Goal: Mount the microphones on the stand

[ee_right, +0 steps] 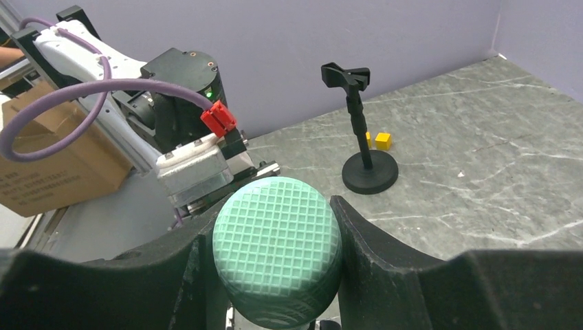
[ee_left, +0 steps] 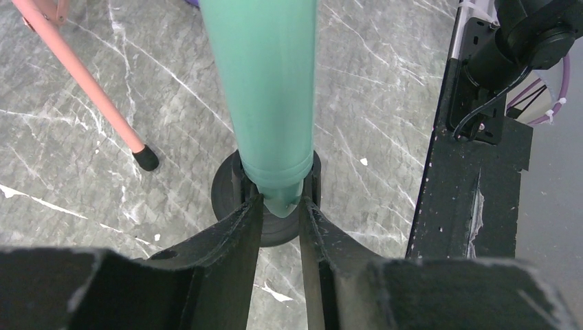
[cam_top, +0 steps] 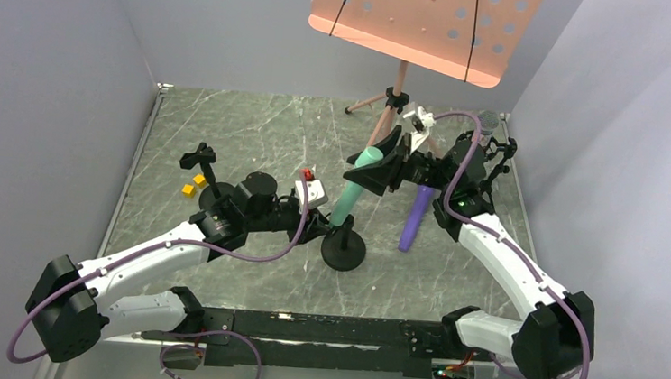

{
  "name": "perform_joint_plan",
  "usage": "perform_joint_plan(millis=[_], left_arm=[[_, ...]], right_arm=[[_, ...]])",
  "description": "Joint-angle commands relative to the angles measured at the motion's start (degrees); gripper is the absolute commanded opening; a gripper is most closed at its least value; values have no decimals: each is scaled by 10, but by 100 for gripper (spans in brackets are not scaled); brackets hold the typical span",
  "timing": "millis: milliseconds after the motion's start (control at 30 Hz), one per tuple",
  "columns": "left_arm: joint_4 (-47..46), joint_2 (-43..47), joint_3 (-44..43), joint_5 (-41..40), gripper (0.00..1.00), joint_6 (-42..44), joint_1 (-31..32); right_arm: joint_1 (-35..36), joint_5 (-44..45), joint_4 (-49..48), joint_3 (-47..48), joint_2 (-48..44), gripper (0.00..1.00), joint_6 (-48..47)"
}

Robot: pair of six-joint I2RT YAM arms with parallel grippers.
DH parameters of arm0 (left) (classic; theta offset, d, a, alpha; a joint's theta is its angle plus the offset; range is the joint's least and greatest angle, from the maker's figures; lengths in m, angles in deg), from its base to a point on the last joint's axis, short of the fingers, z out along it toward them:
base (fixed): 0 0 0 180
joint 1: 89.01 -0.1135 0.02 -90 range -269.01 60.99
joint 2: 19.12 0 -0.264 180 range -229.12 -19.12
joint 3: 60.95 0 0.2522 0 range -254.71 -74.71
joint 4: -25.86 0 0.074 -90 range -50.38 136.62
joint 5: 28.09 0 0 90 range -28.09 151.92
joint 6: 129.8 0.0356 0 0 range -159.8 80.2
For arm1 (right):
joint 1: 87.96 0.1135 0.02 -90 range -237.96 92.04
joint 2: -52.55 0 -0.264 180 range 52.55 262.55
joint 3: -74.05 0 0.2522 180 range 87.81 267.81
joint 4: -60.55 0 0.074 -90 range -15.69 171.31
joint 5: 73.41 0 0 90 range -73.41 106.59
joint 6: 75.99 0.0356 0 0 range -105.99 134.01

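Note:
The robot's right gripper will next move down and back toward the stand's clip (cam_top: 347, 222) and slide the mint green microphone deeper before letting it go, since only the microphone's tail sits there.
The mint green microphone (cam_top: 355, 186) stands tilted, with its tail in the clip of a black round-based stand (cam_top: 343, 249). My right gripper (cam_top: 387, 160) is shut on its meshed head (ee_right: 277, 247), a finger on each side. My left gripper (cam_top: 321, 231) is closed narrowly at the stand's clip (ee_left: 238, 175), and the microphone's tail tip (ee_left: 282, 199) sits between its fingertips. The purple microphone (cam_top: 417, 216) lies on the table beside my right arm. The silver microphone's grey mesh head (cam_top: 489, 122) shows behind my right wrist; its body is hidden.
A second black stand (cam_top: 206, 175) with an empty clip stands at the left, also in the right wrist view (ee_right: 364, 137). Two yellow cubes (cam_top: 193, 185) lie beside it. A pink music stand (cam_top: 422, 20) rises at the back; one foot (ee_left: 146, 159) is near the microphone stand.

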Motion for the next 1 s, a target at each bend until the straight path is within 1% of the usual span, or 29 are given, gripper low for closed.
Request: perform_joint_plan(millis=[0, 133, 300, 533, 567, 700, 800, 867, 967], left_arm=[[-20, -1, 9, 22, 38, -12, 4], [-23, -2, 14, 24, 38, -14, 3], [-30, -5, 17, 24, 38, -17, 3], [-30, -2, 15, 19, 40, -17, 3], [-27, 2, 14, 18, 41, -37, 3], [-14, 35, 22, 4, 51, -48, 2], [0, 66, 30, -6, 53, -51, 2], [9, 85, 37, -16, 58, -54, 1], [23, 118, 53, -35, 61, -57, 0]], right_arm=[[24, 9, 72, 28, 34, 7, -48], [34, 18, 85, 49, 50, 7, -56], [33, 14, 86, 23, 37, 7, -68], [33, -6, 178, -18, 2, 8, -166], [33, -7, 188, -23, 1, 8, -179], [33, 1, 178, -56, 0, 8, -196], [34, 2, 175, -52, 10, 8, -199], [36, 3, 170, -52, 19, 8, -197], [41, 6, 166, -57, 29, 9, -200]])
